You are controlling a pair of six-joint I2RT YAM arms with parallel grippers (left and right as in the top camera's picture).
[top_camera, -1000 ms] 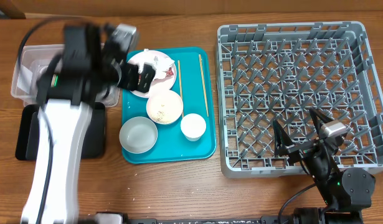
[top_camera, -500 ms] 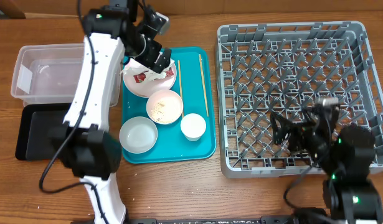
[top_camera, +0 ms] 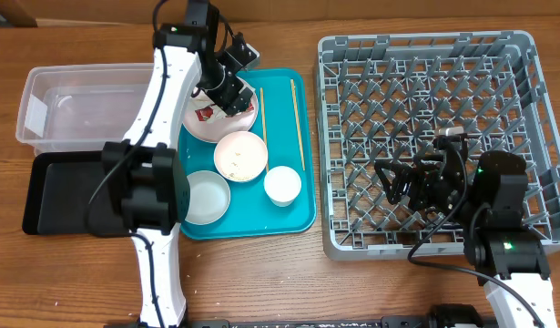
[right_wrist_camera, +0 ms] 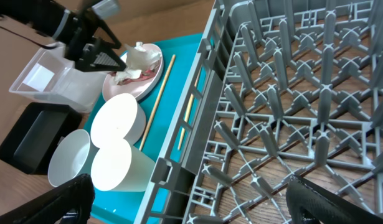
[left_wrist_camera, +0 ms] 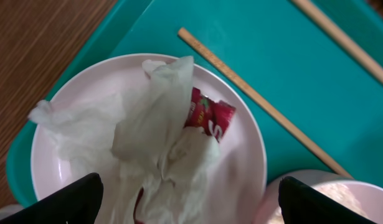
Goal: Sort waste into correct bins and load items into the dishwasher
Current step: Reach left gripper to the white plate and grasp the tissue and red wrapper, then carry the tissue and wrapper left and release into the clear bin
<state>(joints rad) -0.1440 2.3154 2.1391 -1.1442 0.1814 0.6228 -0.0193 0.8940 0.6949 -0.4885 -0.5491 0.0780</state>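
The open left gripper lowers around the raised middle folds of the crumpled white napkin bunched up below on the plate and closes its fingers next.
A round white plate [top_camera: 234,126] at the back of the teal tray [top_camera: 293,211] carries the waste, crumpled white paper [left_wrist_camera: 151,127] with a red-marked wrapper [left_wrist_camera: 211,116]. My left gripper [top_camera: 232,94] hovers low over the plate, open, its fingers [left_wrist_camera: 70,200] standing on either side of the paper without holding it. Two chopsticks [top_camera: 299,123] lie on the tray beside the plate. In front of the plate sit a bowl with rice grains [top_camera: 240,155], an empty bowl [top_camera: 205,198] and a white cup [top_camera: 282,185]. Above the front of the grey dishwasher rack [top_camera: 425,64] my right gripper [top_camera: 387,182] stands open with nothing in it.
A clear plastic tub [top_camera: 79,105] stands at the left, with a black tray [top_camera: 61,196] in front of it. The left arm [top_camera: 157,118] stretches over the black tray and the teal tray's left edge. The teal tray stands right up against the rack.
My left arm has swung right and straightened, and its gripper has settled over the plate's paper. The right gripper has turned and reached leftward over the rack.
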